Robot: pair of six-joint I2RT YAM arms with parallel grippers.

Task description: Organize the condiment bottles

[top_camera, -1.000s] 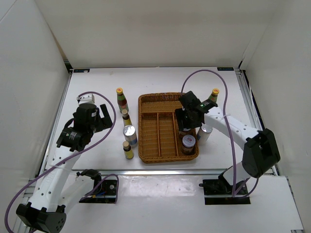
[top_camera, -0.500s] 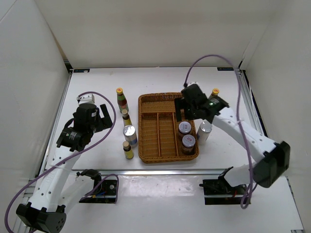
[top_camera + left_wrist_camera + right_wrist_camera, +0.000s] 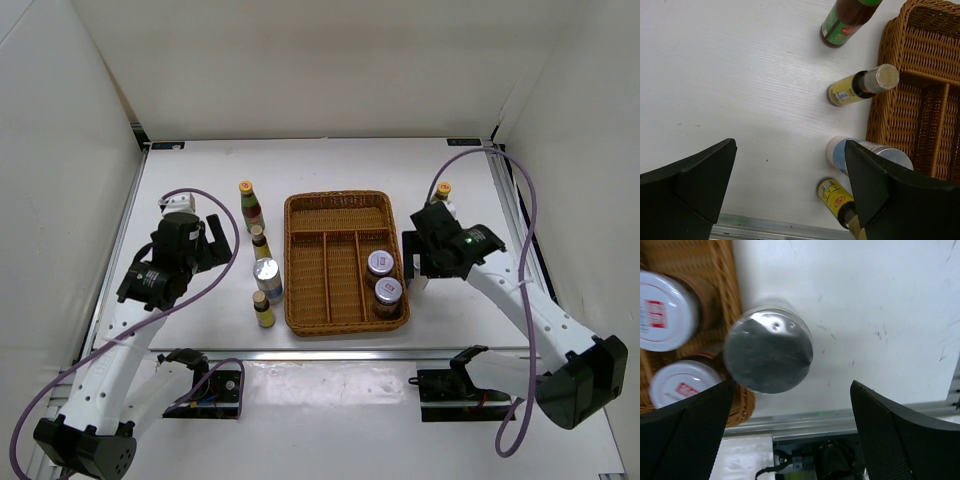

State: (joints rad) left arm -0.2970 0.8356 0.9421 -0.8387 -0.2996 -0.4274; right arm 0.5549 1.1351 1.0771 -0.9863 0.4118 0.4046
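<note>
My right gripper moves outward next and lowers its fingers around the silver-lidded jar (image 3: 418, 282) (image 3: 769, 351) beside the tray, since the silver lid lies mostly beyond them.
The wicker tray (image 3: 338, 197) holds two jars (image 3: 379, 263) (image 3: 388, 291) in its right compartment, white-lidded in the right wrist view (image 3: 665, 310) (image 3: 682, 385). Left of the tray stand a sauce bottle (image 3: 250, 204), a small brown bottle (image 3: 260, 242), a silver-lidded jar (image 3: 266, 278) and another small brown bottle (image 3: 263, 308). Another sauce bottle (image 3: 441, 192) stands right of the tray. My right gripper (image 3: 792, 425) hangs open above a silver-lidded jar (image 3: 768, 351) just outside the tray's right wall. My left gripper (image 3: 790, 190) is open, raised left of the bottle row, holding nothing.
The tray's two left compartments and its far section (image 3: 340, 215) show bare wicker. The table's metal front edge (image 3: 840, 415) runs close below the right gripper. White walls enclose the table on three sides.
My right gripper opened and left a jar in the tray's right compartment, rose, then swung right to hang over the jar outside the tray. The left arm stayed still.
</note>
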